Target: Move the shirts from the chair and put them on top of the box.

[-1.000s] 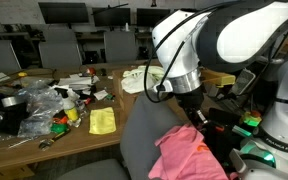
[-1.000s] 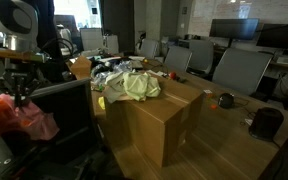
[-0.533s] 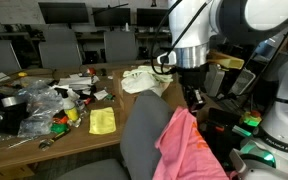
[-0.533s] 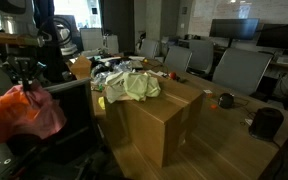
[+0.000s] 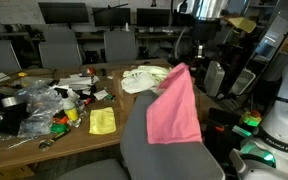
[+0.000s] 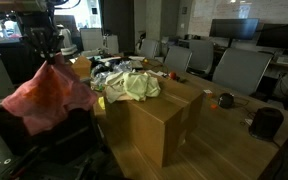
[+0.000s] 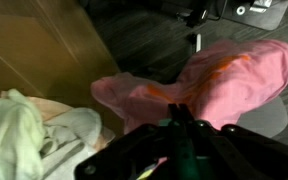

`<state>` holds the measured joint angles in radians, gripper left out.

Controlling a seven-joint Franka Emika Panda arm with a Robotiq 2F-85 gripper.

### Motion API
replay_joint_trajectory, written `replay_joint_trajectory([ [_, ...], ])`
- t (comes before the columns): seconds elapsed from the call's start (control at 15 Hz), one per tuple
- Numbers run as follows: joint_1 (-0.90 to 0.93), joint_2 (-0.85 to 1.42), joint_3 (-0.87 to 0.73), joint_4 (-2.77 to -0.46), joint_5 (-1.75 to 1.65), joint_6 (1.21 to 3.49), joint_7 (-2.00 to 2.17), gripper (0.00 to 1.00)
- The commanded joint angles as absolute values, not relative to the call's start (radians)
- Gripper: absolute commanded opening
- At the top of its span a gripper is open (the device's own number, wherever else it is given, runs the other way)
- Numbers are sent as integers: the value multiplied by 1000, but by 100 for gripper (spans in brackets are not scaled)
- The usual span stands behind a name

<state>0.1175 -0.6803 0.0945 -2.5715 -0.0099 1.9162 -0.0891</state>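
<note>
The top of the box is to the left of my gripper in the wrist view. I should lift the low-hanging pink shirt next, cross over the cream-yellow shirt (image 6: 134,87) (image 7: 24,130) and release.
My gripper (image 6: 52,55) is shut on the pink shirt (image 6: 49,95), which hangs from the fingertips above the chair (image 5: 144,150). The gripper (image 5: 183,62) shows only dimly at the top of the pink shirt (image 5: 174,105). In the wrist view the shut fingers (image 7: 179,115) pinch a fold of the pink shirt (image 7: 229,75). The cream-yellow shirt (image 6: 134,87) lies crumpled on top of the brown box (image 6: 164,125), to the right of the hanging pink one. That cream-yellow shirt (image 5: 144,78) (image 7: 24,130) shows beyond the chair's back, on top of the box (image 7: 34,45).
A wooden table (image 5: 44,145) carries plastic bags, small tools and a flat bright yellow cloth (image 5: 102,121). Mesh-backed office chairs (image 5: 59,48) stand behind it. A white robot base (image 5: 284,120) stands at the right. More chairs (image 6: 239,70) and a desk lie past the box.
The gripper has risen with the pink shirt, lifting it off the chair seat until it hangs free, and has shifted toward the box.
</note>
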Motion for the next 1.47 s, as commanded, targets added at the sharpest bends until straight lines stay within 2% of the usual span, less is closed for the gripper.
replay_joint_trajectory([
  [0.0,34,-782,71,-2525,-84,1864,-8,2],
  [0.27,-61,-797,33,-2436,-142,1834,56,2],
  [0.73,-173,-692,-74,-2187,-178,1763,61,2],
  [1.4,-180,-311,-172,-1703,-101,1646,59,2],
])
